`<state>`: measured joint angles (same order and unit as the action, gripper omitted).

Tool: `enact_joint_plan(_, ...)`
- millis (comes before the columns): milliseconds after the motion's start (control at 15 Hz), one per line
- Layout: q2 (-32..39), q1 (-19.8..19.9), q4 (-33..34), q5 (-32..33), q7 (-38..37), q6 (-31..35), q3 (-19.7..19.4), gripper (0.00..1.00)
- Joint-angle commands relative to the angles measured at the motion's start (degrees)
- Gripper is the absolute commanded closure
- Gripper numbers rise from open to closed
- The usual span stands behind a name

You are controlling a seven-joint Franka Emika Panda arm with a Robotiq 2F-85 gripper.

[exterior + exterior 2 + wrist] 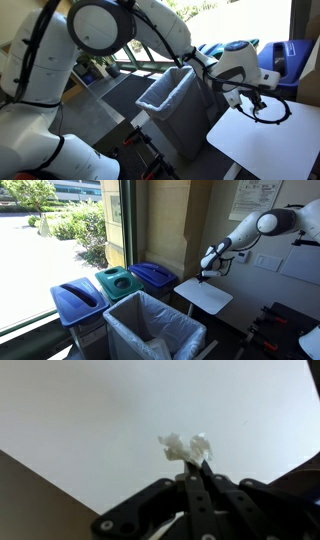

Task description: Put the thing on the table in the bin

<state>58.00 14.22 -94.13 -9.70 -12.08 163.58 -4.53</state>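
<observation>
I should lift my gripper up from the table next and move it across over the grey bin's opening. My closed fingers already hold the wad, and I should release it there.
A small crumpled white wad of paper sits at my fingertips over the white table. My gripper is shut, with its tips pinching the near edge of the wad. In both exterior views the gripper hangs low over the small white table; the wad is too small to see there. The grey bin lined with a clear bag stands beside the table.
Blue and green lidded recycling bins stand along the window. A wall with switches is behind the table. Black equipment stands near the table. My arm's base fills the foreground.
</observation>
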Motion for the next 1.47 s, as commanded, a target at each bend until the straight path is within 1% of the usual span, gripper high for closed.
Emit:
enact_joint_plan(0,-11.77,-0.27,-11.72,0.20,7.58,1.21,4.96,0.99)
enact_joint_plan(267,-20.38,-0.57,-19.55,0.33,15.38,0.30,12.22,0.99)
enact_joint_plan(467,-24.64,-0.56,-23.91,-0.06,20.98,-0.01,17.93,0.99)
enact_joint_plan(667,-25.25,-0.51,-25.24,-0.76,26.75,-0.50,24.08,0.99)
enact_joint_plan(800,-24.29,-0.82,-25.25,-0.81,30.20,-0.63,27.78,0.99)
enact_joint_plan(1200,-19.40,-3.76,-23.25,-0.14,35.18,0.23,33.84,0.99)
enact_joint_plan(1333,-18.49,-5.13,-22.90,0.14,34.94,-0.11,34.73,0.99)
enact_joint_plan(1400,-18.62,-6.59,-23.30,0.66,33.73,0.42,33.90,0.99)
